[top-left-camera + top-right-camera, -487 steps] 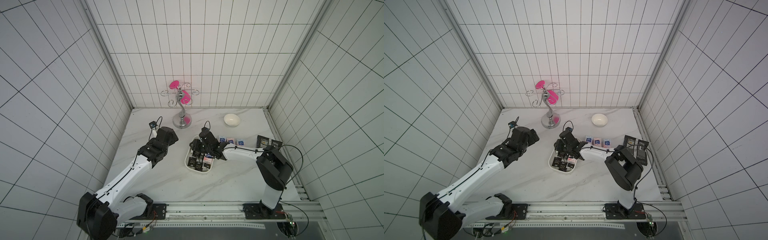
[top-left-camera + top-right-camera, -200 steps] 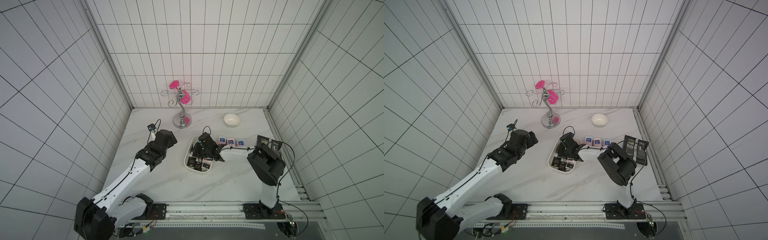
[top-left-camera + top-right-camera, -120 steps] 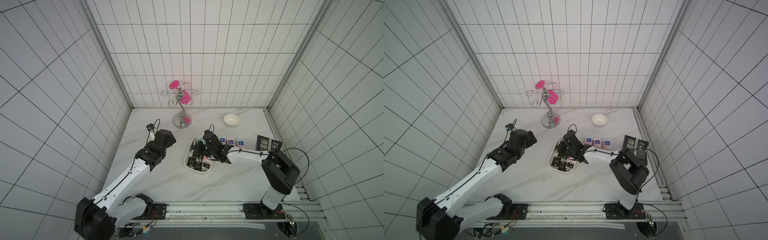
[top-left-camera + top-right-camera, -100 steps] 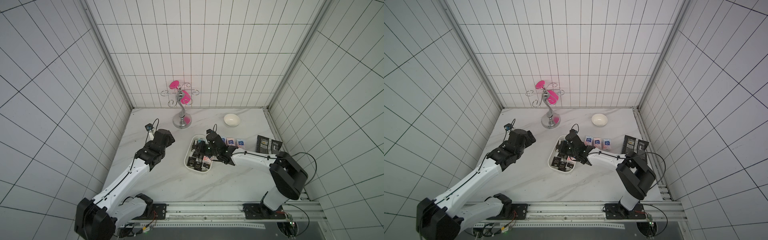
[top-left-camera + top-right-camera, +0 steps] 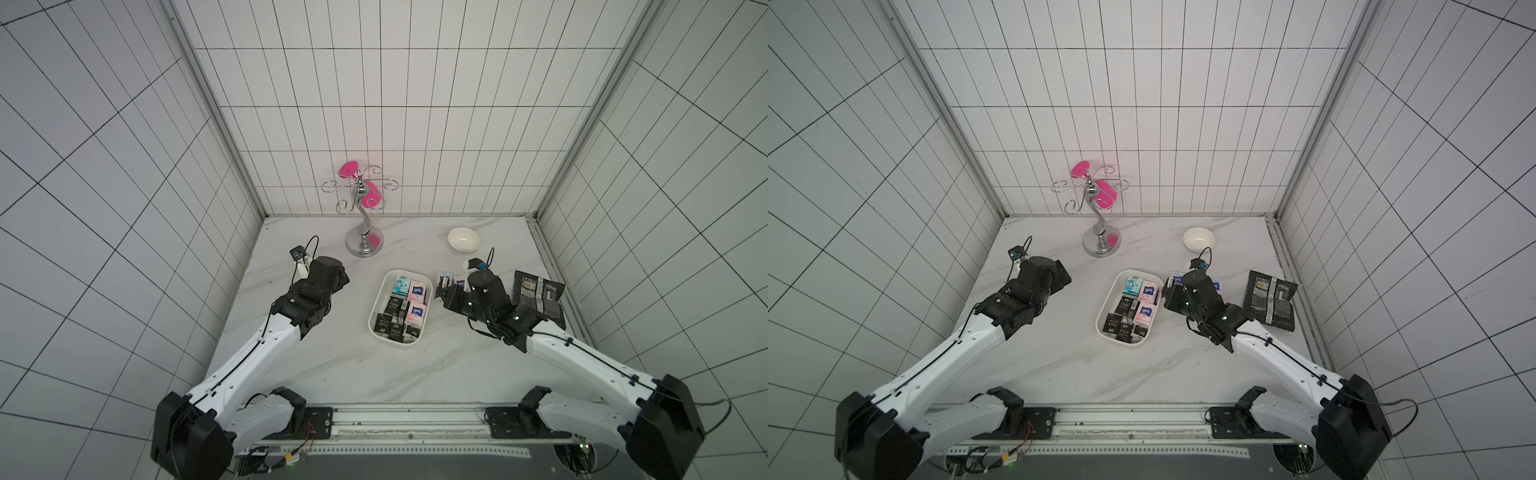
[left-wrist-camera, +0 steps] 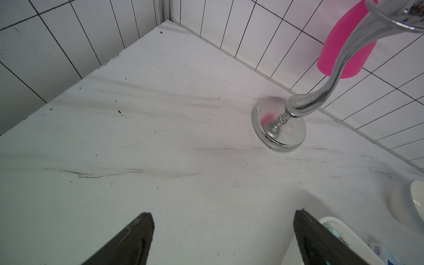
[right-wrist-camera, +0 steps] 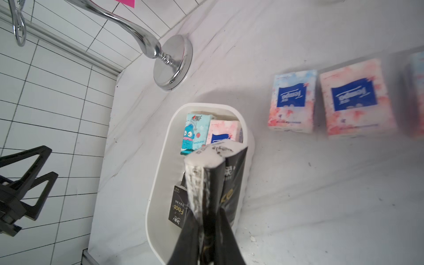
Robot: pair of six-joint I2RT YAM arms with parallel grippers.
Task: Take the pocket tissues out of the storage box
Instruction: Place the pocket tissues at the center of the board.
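Note:
The right gripper moves back and down next to release the black pack on bare tabletop beside the box, since this lies below and back from the gripper.
The white storage box (image 5: pixel 376 318) sits mid-table holding several pocket tissues: a teal pack (image 5: pixel 401 286), pink packs (image 5: pixel 417 291) and black "Face" packs (image 5: pixel 392 308). My right gripper (image 7: pixel 207 213) is shut on a black pack (image 7: pixel 206 174), held edge-on just right of the box's rim (image 7: pixel 156 183). In both top views it hangs between the box and the pink packs (image 7: pixel 292 101) lying on the table. My left gripper (image 6: pixel 223 213) is open and holds nothing, over bare table left of the box.
A chrome stand (image 5: pixel 363 245) with pink cups stands at the back. A small white bowl (image 5: pixel 463 240) sits back right. Black foil pouches (image 5: pixel 538 297) lie by the right wall. Tiled walls close three sides.
My right gripper has lifted out of the box and swung right, carrying a black pack. The left arm has pulled back slightly to the left.

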